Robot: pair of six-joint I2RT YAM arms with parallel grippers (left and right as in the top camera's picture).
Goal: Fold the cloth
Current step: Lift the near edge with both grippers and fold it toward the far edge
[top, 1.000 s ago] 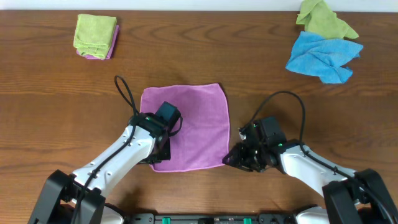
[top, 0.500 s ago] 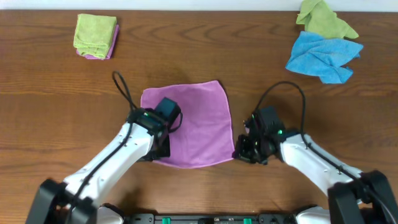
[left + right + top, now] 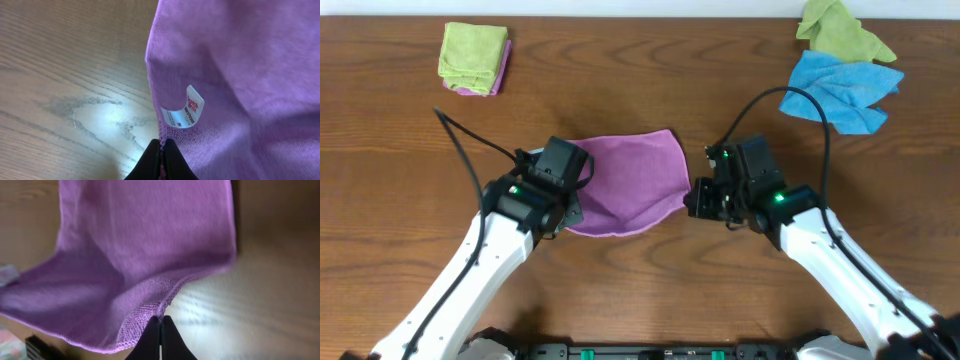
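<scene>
My left gripper needs to carry the cloth's lifted near corner outward toward the cloth's far edge (image 3: 588, 139) next, then lower and let go, as that edge rests farther out and below it.
The purple cloth (image 3: 625, 180) hangs between my two grippers at the table's middle, its near edge lifted and sagging, its far edge resting on the wood. My left gripper (image 3: 566, 208) is shut on the near left corner; the left wrist view shows the cloth (image 3: 240, 85) with a white label by the fingertips (image 3: 163, 145). My right gripper (image 3: 692, 200) is shut on the near right corner; the right wrist view shows the cloth (image 3: 145, 245) draped away from the fingertips (image 3: 160, 320).
A folded lime green cloth on a purple one (image 3: 474, 57) lies at the far left. An olive green cloth (image 3: 840, 30) and a bright blue cloth (image 3: 840, 90) lie at the far right. Arm cables loop above the table.
Both grippers have lifted the cloth's near corners and carried them away from the front edge toward the far side. The cloth went from flat to raised and sagging.
</scene>
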